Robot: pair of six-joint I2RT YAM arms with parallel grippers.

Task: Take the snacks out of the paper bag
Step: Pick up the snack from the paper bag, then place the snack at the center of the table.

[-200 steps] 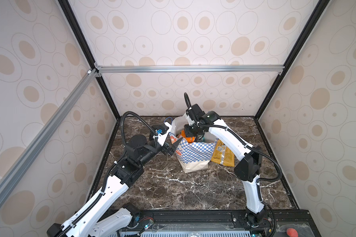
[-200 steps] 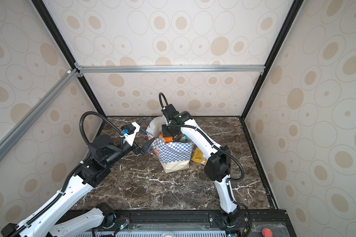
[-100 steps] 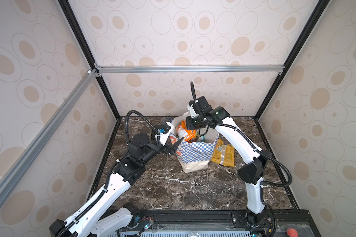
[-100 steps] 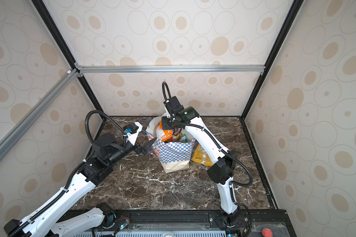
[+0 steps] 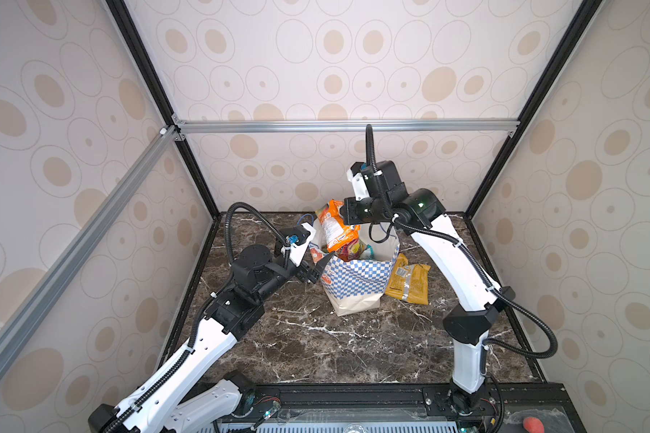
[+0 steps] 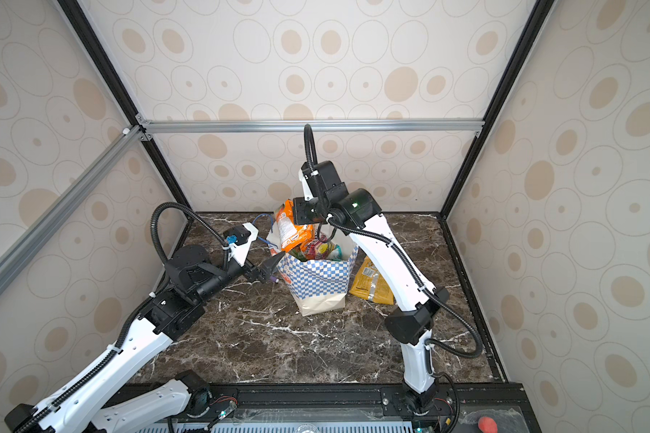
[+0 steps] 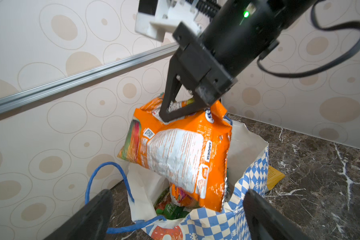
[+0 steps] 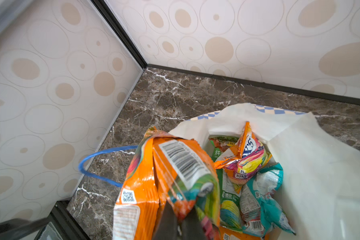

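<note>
My right gripper comes back and down next and frees the yellow-orange packet there, since bare marble beside the packet lies below and back from it.
The paper bag (image 5: 357,279) (image 6: 316,279) stands upright at the back middle of the marble floor, its mouth open. My right gripper (image 5: 348,216) (image 7: 169,118) (image 8: 181,220) hovers above the mouth, shut on the top edge of an orange snack packet (image 5: 336,230) (image 6: 291,230) (image 7: 181,153) (image 8: 152,187) that hangs with its lower end just over the rim. More snacks lie inside the bag: a multicoloured one (image 8: 245,164), a teal one (image 8: 268,191), a green one (image 7: 170,209). A yellow-orange packet (image 5: 408,279) (image 6: 372,281) lies flat beside the bag. My left gripper (image 5: 316,268) (image 7: 175,216) is open at the bag's left rim, holding nothing.
A blue cord handle (image 7: 104,176) (image 8: 100,164) hangs off the bag toward the back left corner. A small purple thing (image 6: 274,279) lies on the floor under my left gripper. Patterned walls close three sides. A black rail (image 5: 353,397) runs along the front.
My right gripper has risen out of the bag and pulled the orange packet up with it. My left gripper has stayed open by the bag's left rim.
</note>
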